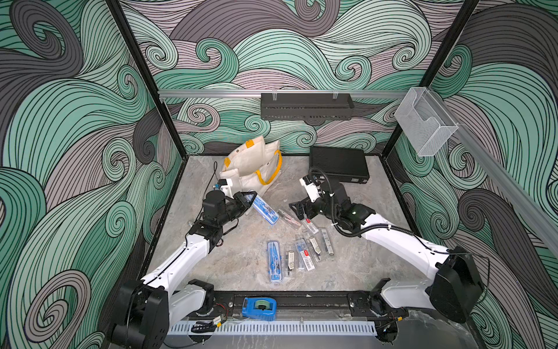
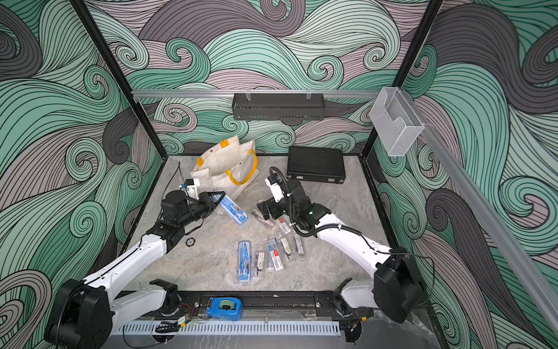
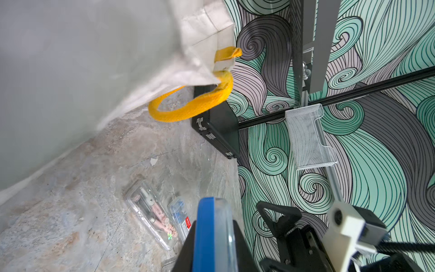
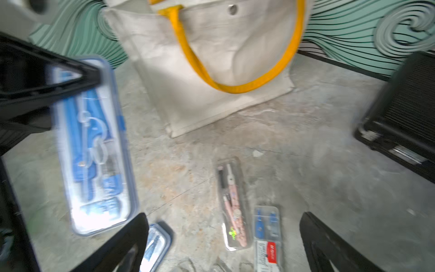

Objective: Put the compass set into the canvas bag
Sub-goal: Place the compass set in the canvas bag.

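Note:
The bag's opening [image 1: 251, 161] lies outward of my left gripper, so next my left gripper should move up past the bag's side and outward, then lower the case inside and release it.
My left gripper [image 1: 249, 198] [image 2: 218, 198] [image 3: 213, 226] is shut on one end of the compass set [image 1: 265, 210] [image 2: 231, 208] [image 3: 211, 235] [image 4: 94, 150], a clear case with a blue rim and blue tools inside. The case slants away from the jaws toward the table's middle. Just behind it stands the canvas bag [image 1: 250, 163] [image 2: 223, 163] [image 3: 207, 30] [image 4: 223, 47], off-white with yellow handles, its mouth facing up. My right gripper [image 1: 297, 208] [image 2: 264, 208] [image 4: 223, 219] hangs open to the right of the case, with nothing between its fingers.
A flat black hard case [image 1: 338, 164] lies at the back right. A pink compass case [image 1: 288, 217], another blue compass set [image 1: 274, 261] and several small clear cases [image 1: 311, 244] lie in the middle and front. A blue tape dispenser [image 1: 259, 307] sits on the front rail.

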You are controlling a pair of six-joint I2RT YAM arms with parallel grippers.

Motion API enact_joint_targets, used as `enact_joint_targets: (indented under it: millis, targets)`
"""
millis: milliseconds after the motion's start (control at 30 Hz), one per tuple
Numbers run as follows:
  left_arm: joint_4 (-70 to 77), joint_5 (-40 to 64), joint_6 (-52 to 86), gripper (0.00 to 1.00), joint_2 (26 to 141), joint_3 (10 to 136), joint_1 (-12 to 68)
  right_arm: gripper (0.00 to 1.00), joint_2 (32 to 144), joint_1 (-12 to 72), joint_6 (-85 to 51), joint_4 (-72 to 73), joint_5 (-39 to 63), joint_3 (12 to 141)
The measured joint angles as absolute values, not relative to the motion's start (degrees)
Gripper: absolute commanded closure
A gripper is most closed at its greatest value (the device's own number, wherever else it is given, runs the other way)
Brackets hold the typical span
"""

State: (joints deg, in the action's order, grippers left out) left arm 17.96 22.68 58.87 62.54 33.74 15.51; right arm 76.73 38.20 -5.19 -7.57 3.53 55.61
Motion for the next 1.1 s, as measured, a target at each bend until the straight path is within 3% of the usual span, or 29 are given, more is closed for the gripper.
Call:
enact_joint_targets:
  millis: [167, 433, 833, 1100]
  targets:
    - [16.4, 23.0, 58.1, 0.89, 63.4, 39.6, 15.5, 0.0, 79.5, 35.9, -8.0, -11.6, -2.3, 56.5]
    - [14.1, 22.1, 53.3, 0.9, 68.8, 52.7, 15.0, 0.0, 88.7, 34.1, -11.8, -15.0, -3.5, 57.0]
    - [9.6, 23.5, 46.7, 0.9, 81.5, 70.9, 2.6, 0.0, 90.4, 34.2, -12.5, -14.2, -1.9, 57.0]
    - [3.4, 21.5, 33.1, 0.91, 90.7, 80.1, 2.0, 0.0, 92.0, 34.2, -12.6, -14.0, -0.8, 57.0]
